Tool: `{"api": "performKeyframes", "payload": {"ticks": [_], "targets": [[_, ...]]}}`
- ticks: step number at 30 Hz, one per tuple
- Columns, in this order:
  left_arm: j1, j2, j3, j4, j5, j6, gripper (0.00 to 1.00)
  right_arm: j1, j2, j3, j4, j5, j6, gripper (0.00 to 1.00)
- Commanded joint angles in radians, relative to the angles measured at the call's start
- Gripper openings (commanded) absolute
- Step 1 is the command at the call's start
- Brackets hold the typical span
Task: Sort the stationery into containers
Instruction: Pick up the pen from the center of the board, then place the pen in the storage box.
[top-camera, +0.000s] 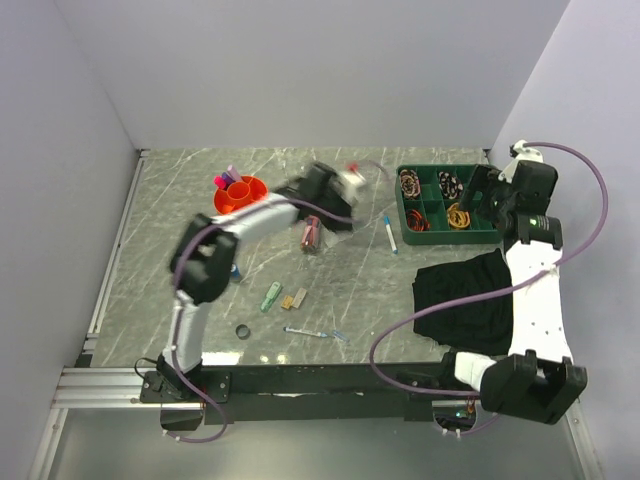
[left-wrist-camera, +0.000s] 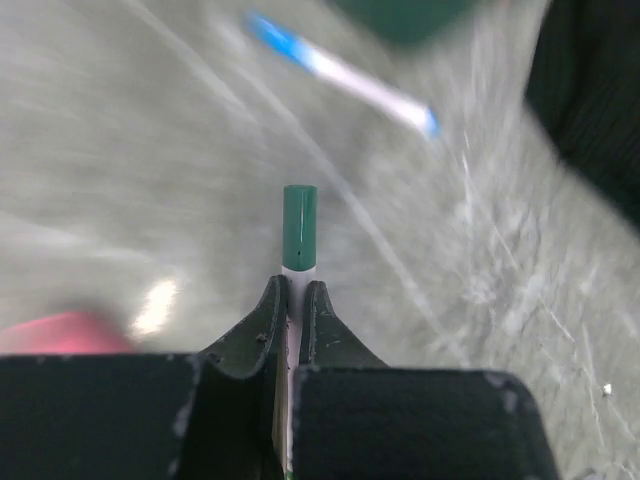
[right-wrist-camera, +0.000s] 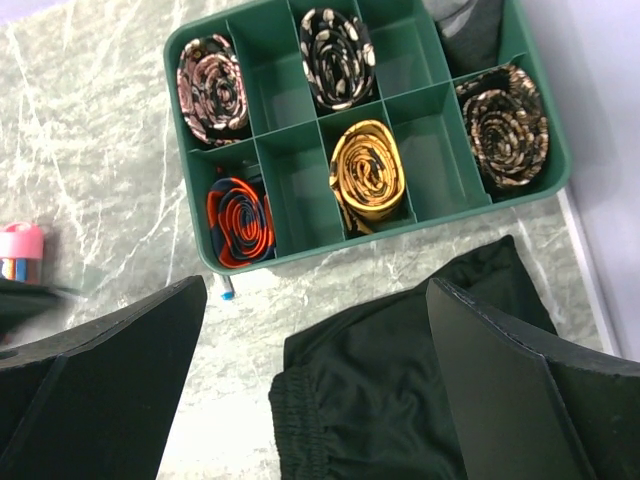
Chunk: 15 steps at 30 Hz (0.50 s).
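Note:
My left gripper goes left in the top view over the orange pot (top-camera: 238, 193) holding markers next and releases the white pen with the green cap.
The orange pot (top-camera: 238, 193) stands at the back left with pink and purple capped markers (top-camera: 228, 178) in it. My left gripper (top-camera: 350, 185), blurred, hangs to the right of the pot. In the left wrist view it (left-wrist-camera: 295, 290) is shut on a thin white pen with a green cap (left-wrist-camera: 299, 228). A white pen with blue ends (top-camera: 389, 232) (left-wrist-camera: 340, 72) lies beyond it. A pink tube (top-camera: 311, 235), a green clip (top-camera: 271, 296), a yellow eraser (top-camera: 294, 298) and another thin pen (top-camera: 315, 333) lie on the table. My right gripper (top-camera: 490, 200) (right-wrist-camera: 318, 290) is open and empty above the black cloth (right-wrist-camera: 420, 350).
A green divided tray (top-camera: 447, 238) (right-wrist-camera: 300, 255) holding coiled bands sits at the back right. The black cloth (top-camera: 465, 298) lies in front of it. A small black ring (top-camera: 243, 331) lies near the front left. Grey walls close in the table on three sides.

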Motion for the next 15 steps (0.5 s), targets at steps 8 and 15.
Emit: {"api": "performKeyframes", "payload": {"ticks": [8, 15], "targets": [[0.383, -0.259, -0.141, 0.56, 0.403, -0.025, 0.01, 0.003, 0.095, 0.12, 0.048, -0.03, -0.015, 0.99], [0.523, -0.204, -0.138, 0.651, 0.432, -0.026, 0.01, 0.015, 0.112, 0.12, 0.04, -0.008, -0.038, 0.99]]}}
